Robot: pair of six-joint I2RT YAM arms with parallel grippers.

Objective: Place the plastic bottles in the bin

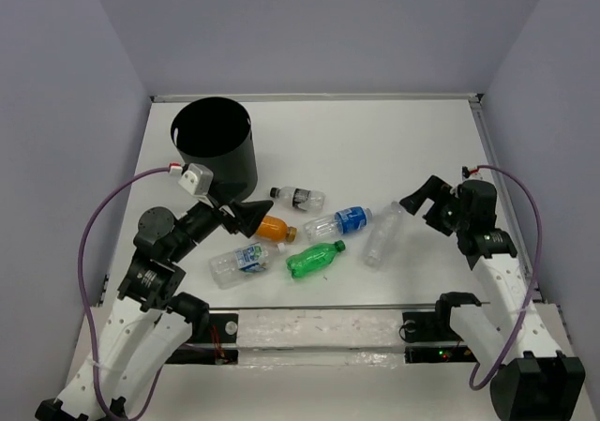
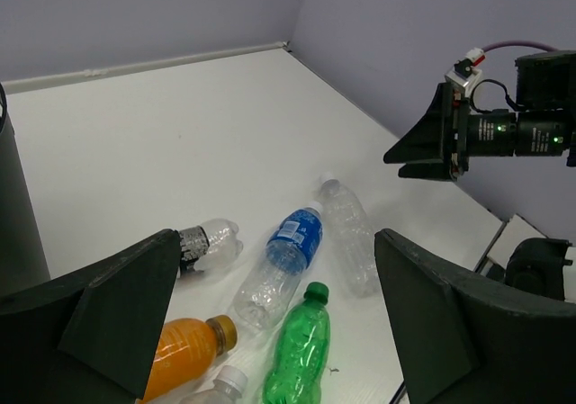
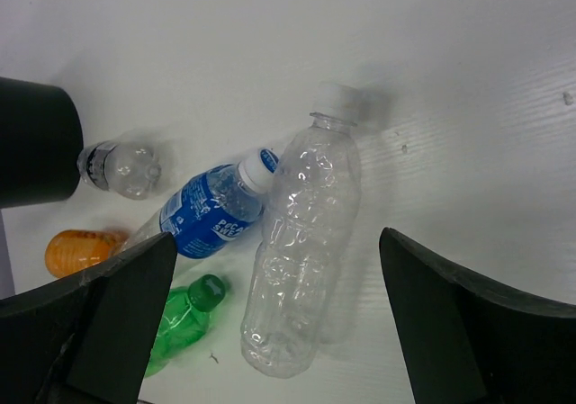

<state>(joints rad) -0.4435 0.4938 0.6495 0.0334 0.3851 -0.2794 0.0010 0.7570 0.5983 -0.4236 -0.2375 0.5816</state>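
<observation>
The unlabelled clear bottle already lies lengthwise between my right gripper's open fingers. Next, the right gripper lowers onto the top part of the unlabelled clear bottle (image 1: 390, 218) (image 3: 321, 155) and closes there.
Six bottles lie in a cluster mid-table: dark-label clear (image 1: 298, 197), orange (image 1: 275, 227), blue-label clear (image 1: 339, 222), unlabelled clear (image 1: 383, 234), green (image 1: 314, 259) and green-blue-label clear (image 1: 240, 260). The black bin (image 1: 211, 149) stands upright at the back left. My left gripper (image 1: 246, 217) is open and empty, just left of the orange bottle (image 2: 180, 354), in front of the bin. My right gripper (image 1: 422, 194) is open and empty, above and right of the unlabelled bottle (image 3: 301, 242), which lies between its fingers in the right wrist view.
Purple-grey walls close the table at the back and sides. A clear strip (image 1: 319, 327) runs along the near edge between the arm bases. The bin's wall shows at the left edge of the left wrist view (image 2: 13, 215) and of the right wrist view (image 3: 36, 143).
</observation>
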